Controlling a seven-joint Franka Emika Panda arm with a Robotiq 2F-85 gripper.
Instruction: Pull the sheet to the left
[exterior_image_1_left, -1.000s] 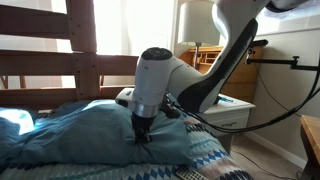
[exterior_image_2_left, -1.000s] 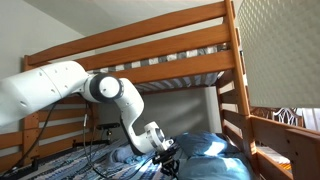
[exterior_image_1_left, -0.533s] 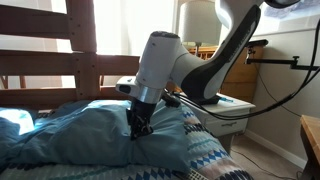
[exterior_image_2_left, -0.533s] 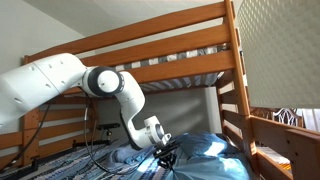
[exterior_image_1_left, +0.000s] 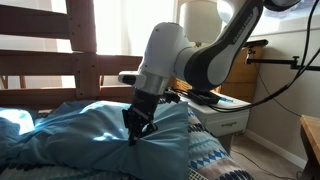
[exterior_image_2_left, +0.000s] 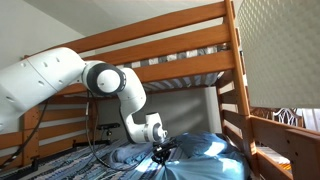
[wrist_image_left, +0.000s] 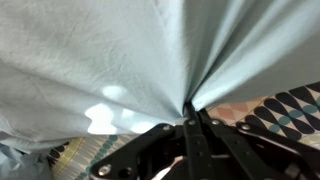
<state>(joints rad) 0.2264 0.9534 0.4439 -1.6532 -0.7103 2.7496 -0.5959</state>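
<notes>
The zigzag quilt lies back from the robot's gripper, still bare, so the gripper needs to draw the pinched fold back over the quilt past the sheet's edge and release it.
The teal-blue sheet (exterior_image_1_left: 80, 135) lies wrinkled over the lower bunk, and it also shows in the other exterior view (exterior_image_2_left: 205, 148). My gripper (exterior_image_1_left: 136, 130) is shut on a pinched fold of the sheet and holds it lifted, so the fabric tents up toward the jaws. In the wrist view the sheet (wrist_image_left: 110, 50) fills the frame and radiates in folds from the closed jaws (wrist_image_left: 188, 112). In an exterior view the gripper (exterior_image_2_left: 160, 155) sits at the edge of the bunched sheet.
A zigzag patterned quilt (exterior_image_1_left: 220, 160) lies under the sheet, also visible in the wrist view (wrist_image_left: 285, 110). Wooden bunk rails (exterior_image_1_left: 60, 65) stand behind, the upper bunk (exterior_image_2_left: 170, 55) overhead. A white nightstand (exterior_image_1_left: 232, 112) stands beside the bed.
My gripper has risen in the exterior view, pulling the pinched sheet up and along with it. The sheet now tents higher.
</notes>
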